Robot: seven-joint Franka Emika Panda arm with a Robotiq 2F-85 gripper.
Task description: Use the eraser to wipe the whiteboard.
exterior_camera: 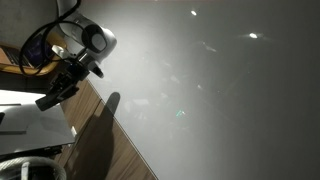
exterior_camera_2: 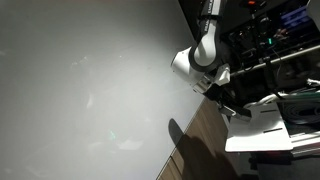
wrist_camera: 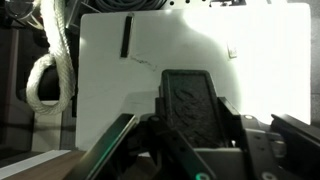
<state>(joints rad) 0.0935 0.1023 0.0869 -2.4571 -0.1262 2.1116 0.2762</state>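
I should lower the eraser (wrist_camera: 188, 95) next until it rests on the small white tabletop, and then open my gripper's fingers.
The whiteboard (exterior_camera: 210, 90) is a very large glossy grey-white surface that fills most of both exterior views (exterior_camera_2: 90, 90). My gripper (exterior_camera: 52, 97) hangs beside the board's edge, over a small white tabletop, and also shows in an exterior view (exterior_camera_2: 224, 101). In the wrist view the gripper (wrist_camera: 188, 125) is shut on the eraser (wrist_camera: 188, 95), a dark, flat, textured block held between the fingers. The eraser is above the tabletop and is not touching the whiteboard.
The small white tabletop (wrist_camera: 250, 70) lies below the gripper, with a thin dark bar (wrist_camera: 126, 38) near its far left corner. A coil of white rope (wrist_camera: 50, 70) hangs beside it. Brown wood borders the board. Dark equipment (exterior_camera_2: 270, 40) stands behind the arm.
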